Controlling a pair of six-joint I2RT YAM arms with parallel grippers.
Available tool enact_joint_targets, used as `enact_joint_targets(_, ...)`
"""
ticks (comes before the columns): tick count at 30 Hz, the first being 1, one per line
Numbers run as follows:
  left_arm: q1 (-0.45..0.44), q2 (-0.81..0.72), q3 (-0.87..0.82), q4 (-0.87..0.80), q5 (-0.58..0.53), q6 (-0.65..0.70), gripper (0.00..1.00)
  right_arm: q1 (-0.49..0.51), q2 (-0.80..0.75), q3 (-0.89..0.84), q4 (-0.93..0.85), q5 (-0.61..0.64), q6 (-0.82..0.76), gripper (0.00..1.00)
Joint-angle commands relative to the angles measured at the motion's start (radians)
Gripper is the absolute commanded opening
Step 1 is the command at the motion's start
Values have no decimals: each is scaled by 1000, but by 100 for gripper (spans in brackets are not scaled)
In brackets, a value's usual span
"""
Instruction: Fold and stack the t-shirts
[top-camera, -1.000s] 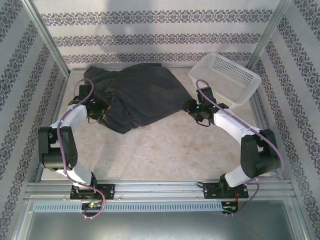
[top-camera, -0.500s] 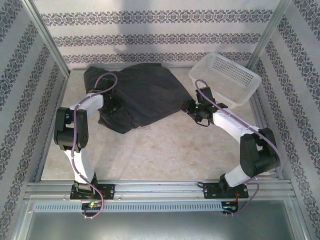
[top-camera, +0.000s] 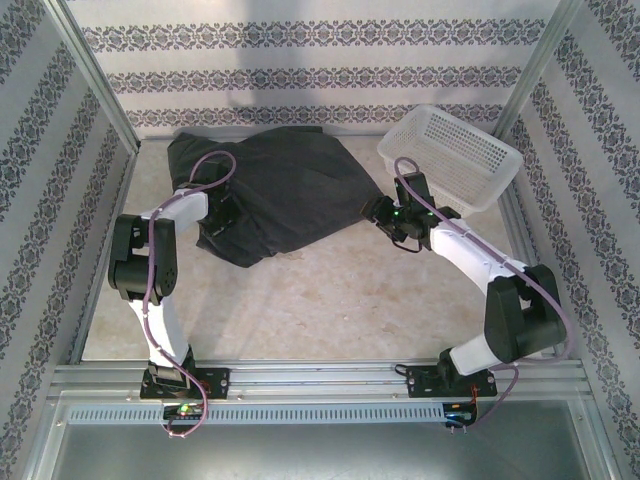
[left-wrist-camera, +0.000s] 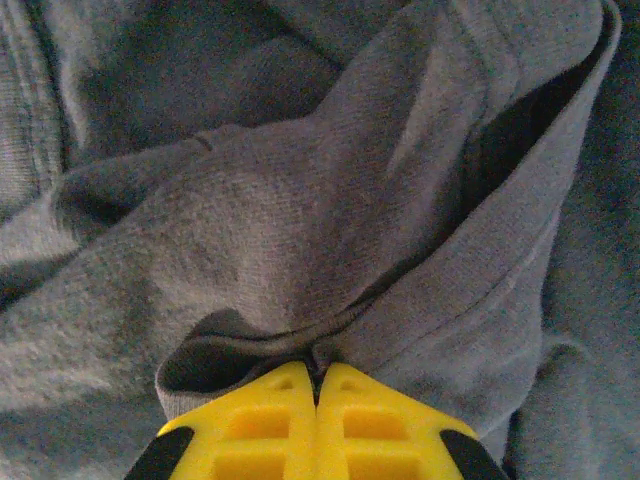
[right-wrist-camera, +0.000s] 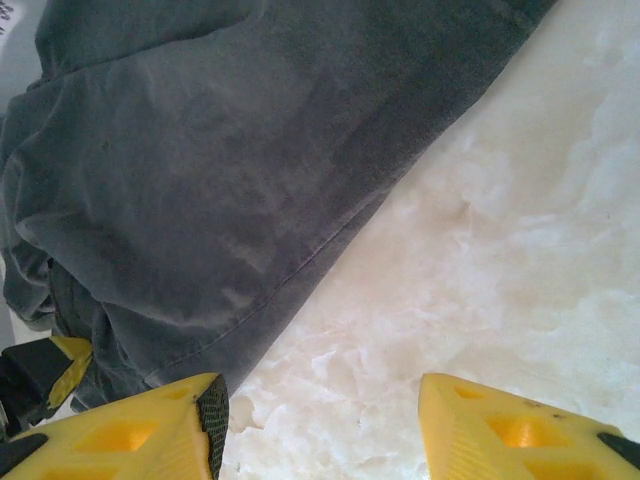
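My left gripper should move back toward the table's middle and release the fold on the bare tabletop there.
A dark charcoal t-shirt (top-camera: 285, 180) lies crumpled at the back of the table, left of centre. My left gripper (top-camera: 226, 214) sits on its left part. In the left wrist view the yellow fingers meet, and my left gripper (left-wrist-camera: 318, 368) is shut on a hemmed fold of the t-shirt (left-wrist-camera: 300, 220). My right gripper (top-camera: 379, 212) is at the shirt's right corner. In the right wrist view my right gripper (right-wrist-camera: 320, 400) stands open over bare table, its left finger by the hem of the t-shirt (right-wrist-camera: 220, 170), with nothing between the fingers.
A white lattice basket (top-camera: 450, 155) stands at the back right, just behind the right arm. The pale marbled tabletop (top-camera: 320, 290) stretches in front of the shirt. Patterned walls close the table's left, back and right sides.
The left arm swung from the shirt's left edge in over the cloth, and its gripper went from open to shut on a fold. The right arm barely moved.
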Motion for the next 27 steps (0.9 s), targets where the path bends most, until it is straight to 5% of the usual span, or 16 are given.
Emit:
enact_joint_targets(1, -27, -71, -3, -22, -10, -42, 0, -10, -60, -33, -21, 65, -4, 53)
enact_joint_targets(16, -223, -609, -320, -164, 9, -458, 0, -134, -32, 4, -28, 89, 31, 47)
enact_joint_targets(27, -687, -638, -406, -2, -56, -880, 0, -134, -82, -43, -28, 69, 7, 46)
